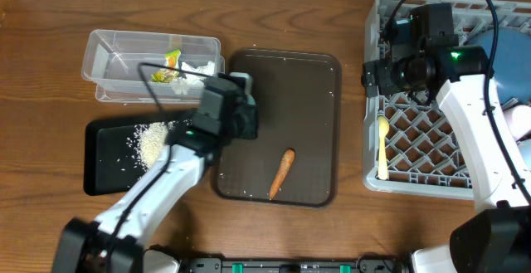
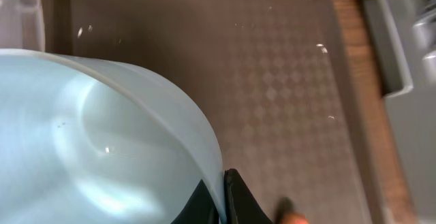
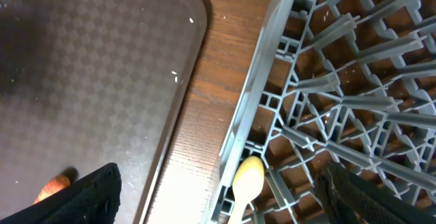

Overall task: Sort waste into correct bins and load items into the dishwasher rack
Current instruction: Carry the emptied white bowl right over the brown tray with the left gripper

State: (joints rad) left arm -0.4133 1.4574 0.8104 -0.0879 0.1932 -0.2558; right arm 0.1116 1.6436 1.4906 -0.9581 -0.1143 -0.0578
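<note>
I will use my left gripper next to lower the bowl (image 2: 102, 135) onto the serving tray's bare part (image 2: 216, 91) by the clear tub, clear of the carrot, and release the bowl's rim.
My left gripper (image 2: 219, 190) is shut on the rim of a light-blue bowl (image 2: 102, 135), whose wall is pinched between the two dark fingers. It hangs over the left part of the brown serving tray (image 1: 307, 82). An orange carrot (image 1: 282, 173) lies on that tray. My right gripper (image 3: 221, 183) stands open over the left edge of the grey dishwasher rack (image 1: 431, 140), holding nothing. The pale yellow spoon (image 3: 248, 178) lies in the rack below it. A dark-blue plate (image 1: 510, 49) stands in the rack's far right.
A clear tub (image 1: 108, 57) at the back left holds a yellow-green wrapper (image 1: 170, 61) and white tissue (image 1: 195, 70). In front of it, a flat black tray (image 1: 104, 169) carries a heap of rice (image 1: 151, 144). A strip of bare wood separates the serving tray from the rack.
</note>
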